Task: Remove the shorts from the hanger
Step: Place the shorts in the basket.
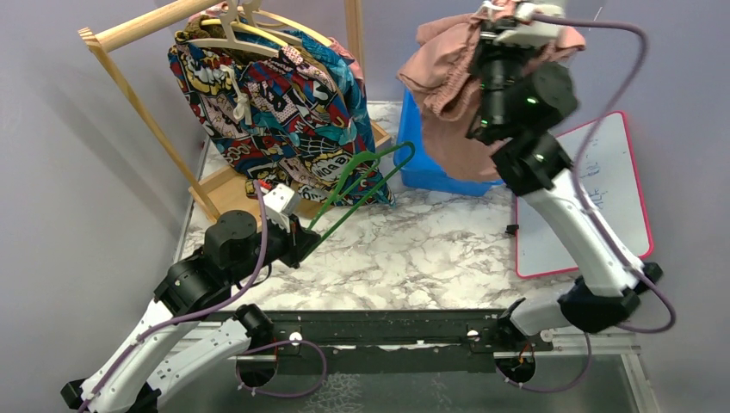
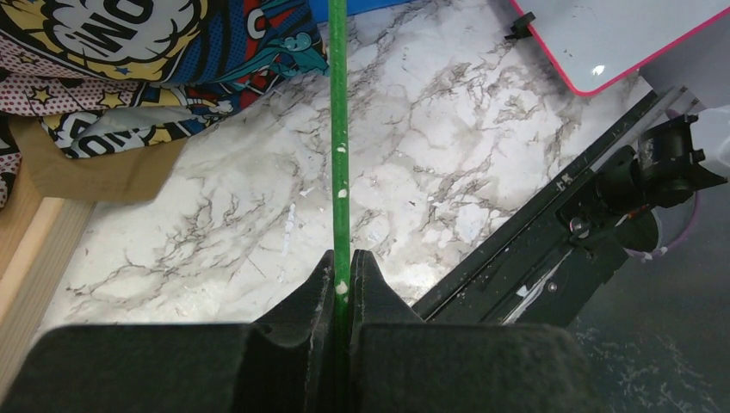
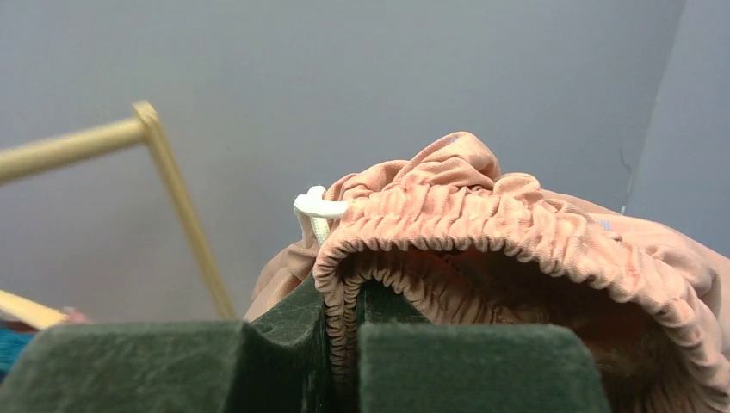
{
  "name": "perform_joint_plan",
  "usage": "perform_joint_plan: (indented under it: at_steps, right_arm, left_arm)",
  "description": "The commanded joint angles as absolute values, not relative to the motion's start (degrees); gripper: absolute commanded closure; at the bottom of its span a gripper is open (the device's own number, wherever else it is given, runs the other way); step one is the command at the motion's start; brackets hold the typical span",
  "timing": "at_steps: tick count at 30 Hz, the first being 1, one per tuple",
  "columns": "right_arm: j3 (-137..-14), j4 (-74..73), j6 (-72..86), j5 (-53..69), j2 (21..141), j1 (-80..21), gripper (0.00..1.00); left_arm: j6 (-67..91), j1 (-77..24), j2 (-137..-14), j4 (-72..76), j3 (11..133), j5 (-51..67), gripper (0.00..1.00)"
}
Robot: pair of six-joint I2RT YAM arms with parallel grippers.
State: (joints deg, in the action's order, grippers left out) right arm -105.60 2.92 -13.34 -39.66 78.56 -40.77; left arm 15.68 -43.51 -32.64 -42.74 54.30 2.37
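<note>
The right gripper lowers and shifts toward the rack next, over the blue bin, since the bunched shorts hang high, partly past the bin's whiteboard side.
My right gripper (image 3: 343, 301) is raised high at the back right, shut on the elastic waistband of the dusty pink shorts (image 1: 448, 82) (image 3: 516, 224). They hang bunched from it above a blue bin (image 1: 430, 172). A white drawstring knot shows at the waistband. My left gripper (image 1: 303, 237) (image 2: 342, 271) is low over the marble table, shut on the thin bar of a bare green hanger (image 1: 370, 172) (image 2: 339, 129) that points away toward the blue bin. Comic-print shorts (image 1: 275, 112) (image 2: 129, 43) hang on wooden hangers (image 1: 245, 39) on the rack.
The wooden rack (image 1: 142, 26) with its base board (image 1: 225, 188) stands at the back left. A pink-framed whiteboard (image 1: 594, 198) (image 2: 620, 34) lies at the right. A brown piece of fabric (image 2: 103, 168) hangs under the comic print. The black base rail (image 1: 387, 331) runs along the near edge.
</note>
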Motion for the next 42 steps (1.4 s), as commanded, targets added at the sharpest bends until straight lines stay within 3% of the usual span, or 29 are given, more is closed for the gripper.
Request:
perform_joint_plan:
  at_steps: [1, 7, 15, 17, 21, 23, 25, 32, 36, 39, 41, 42]
  right_arm:
    - [-107.15, 6.49, -20.48, -43.67, 87.64, -38.32, 0.99]
    - [-114.38, -13.93, 2.21, -29.51, 96.75, -24.05, 0.99]
    - [-119.85, -21.01, 7.51, -26.40, 105.41, -19.28, 0.99]
    - [-124.55, -24.54, 10.36, -29.87, 110.12, -17.12, 0.99]
    - [-141.36, -33.44, 14.58, -21.50, 120.06, -10.37, 0.99]
    - [-143.46, -32.05, 13.64, -19.19, 122.40, -9.86, 0.99]
    - [-141.03, -31.48, 14.83, -15.23, 122.34, -9.84, 0.99]
    - [-113.62, -26.46, 20.19, -2.18, 120.23, -9.91, 0.99]
    - [-113.16, -31.87, 17.97, 5.99, 127.02, -10.17, 0.99]
    - [-115.12, -34.14, 16.31, 7.48, 129.37, -10.30, 0.91]
    - [-115.18, -33.38, 15.63, 6.57, 128.58, -10.37, 0.62]
    - [-115.14, -32.89, 14.91, 6.48, 127.89, -10.37, 0.54]
  left_arm:
    - [16.34, -43.45, -32.41, -38.98, 54.23, 4.69, 1.00]
    - [17.12, -43.50, -31.11, -39.02, 54.24, 5.39, 1.00]
    - [16.87, -43.51, -31.34, -38.98, 54.55, 5.24, 1.00]
    - [16.87, -43.50, -31.78, -39.04, 54.64, 5.65, 1.00]
    - [17.13, -43.50, -32.07, -38.99, 54.80, 6.74, 1.00]
    - [17.23, -43.48, -32.25, -38.92, 54.76, 6.41, 1.00]
    - [17.14, -43.47, -32.60, -38.73, 54.76, 5.80, 1.00]
    - [17.23, -43.51, -34.40, -36.26, 54.45, 8.16, 1.00]
    - [17.46, -43.46, -34.52, -35.47, 54.77, 8.60, 1.00]
    - [18.13, -43.49, -34.13, -35.24, 54.94, 8.87, 1.00]
    - [18.62, -43.51, -33.59, -34.99, 54.73, 8.68, 1.00]
    - [18.90, -43.51, -33.35, -35.04, 54.63, 8.42, 1.00]
